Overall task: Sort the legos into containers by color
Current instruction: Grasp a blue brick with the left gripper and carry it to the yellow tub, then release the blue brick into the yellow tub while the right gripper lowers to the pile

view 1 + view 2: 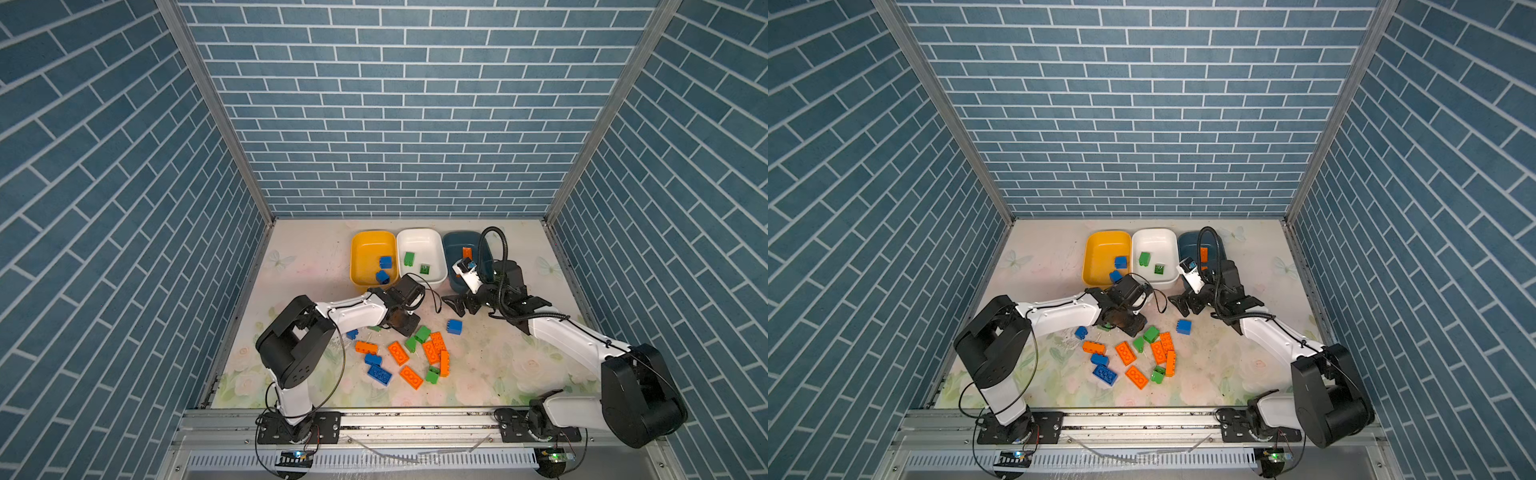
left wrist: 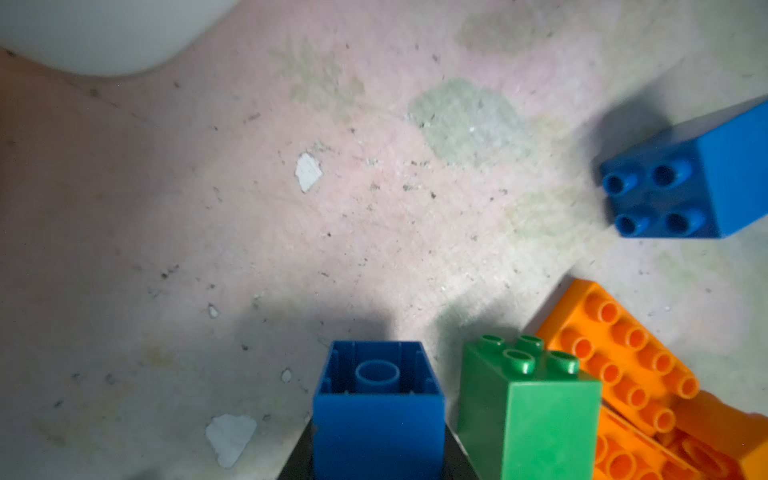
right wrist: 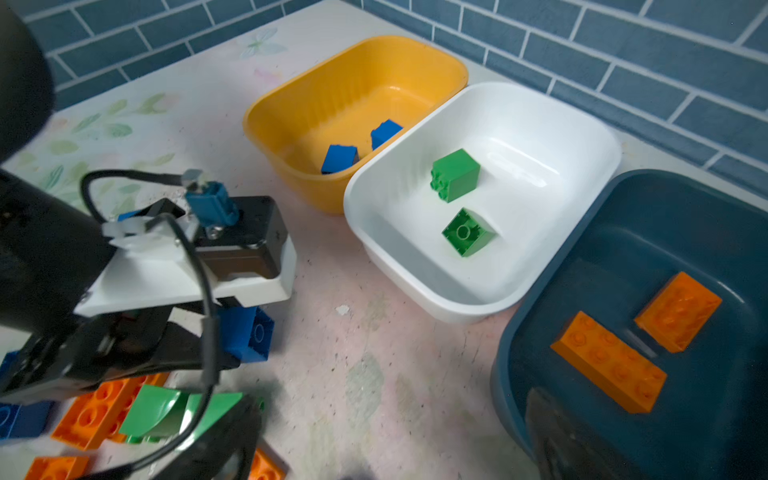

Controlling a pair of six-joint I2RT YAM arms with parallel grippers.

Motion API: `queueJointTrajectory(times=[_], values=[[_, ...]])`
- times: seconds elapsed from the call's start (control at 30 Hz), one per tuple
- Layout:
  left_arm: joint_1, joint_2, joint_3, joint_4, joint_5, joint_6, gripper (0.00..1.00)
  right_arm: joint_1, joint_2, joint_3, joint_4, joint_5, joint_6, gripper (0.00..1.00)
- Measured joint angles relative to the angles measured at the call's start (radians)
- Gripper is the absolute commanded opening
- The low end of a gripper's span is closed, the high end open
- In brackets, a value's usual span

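My left gripper should next go up and move outward over the open bottom of the yellow container (image 1: 361, 249) with its blue legos, to let go of the matching lego.
My left gripper (image 2: 378, 457) is shut on a chunky blue lego (image 2: 376, 407), hollow underside facing out, just above the mat next to a green lego (image 2: 528, 415). In both top views this gripper (image 1: 405, 325) sits at the back edge of the loose pile of legos (image 1: 411, 357) and hides the held lego. My right gripper (image 1: 455, 303) stands open and empty in front of the white container (image 1: 419, 237), beside the dark teal container (image 3: 540, 324). The yellow container (image 1: 361, 249) holds two blue legos, the white one two green, the teal one two orange legos (image 3: 609, 361).
A lone blue lego (image 1: 454, 326) lies right of the pile, between the two grippers. Several orange, green and blue bricks are scattered mid-table. The three tubs stand side by side at the back. Brick-pattern walls close off three sides; a metal rail (image 1: 415, 419) runs along the front.
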Motion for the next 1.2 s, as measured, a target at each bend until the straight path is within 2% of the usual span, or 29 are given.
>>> queueJointTrajectory(times=[0.27,0.43,0.6,0.7,0.87,1.0,1.2], values=[[0.085,-0.091,-0.006,0.047,0.018,-0.06,0.18,0.0,0.0,-0.001,0.108,0.036,0.131,0.99],[0.171,-0.124,-0.005,0.054,0.027,-0.102,0.17,0.0,-0.001,-0.001,0.14,0.14,0.187,0.99],[0.275,-0.129,0.005,0.079,0.042,-0.15,0.18,0.0,-0.026,0.0,0.143,0.166,0.194,0.99],[0.33,-0.126,0.029,0.092,0.042,-0.187,0.18,0.0,-0.048,0.0,0.139,0.135,0.193,0.99],[0.399,-0.075,0.116,0.105,0.023,-0.27,0.19,0.0,-0.065,0.002,0.132,0.003,0.193,0.99],[0.459,0.021,0.201,0.094,0.027,-0.342,0.2,0.001,-0.065,0.008,0.119,-0.057,0.193,0.99],[0.515,0.198,0.377,0.002,0.03,-0.381,0.26,0.001,-0.066,0.018,0.111,-0.074,0.193,0.99]])
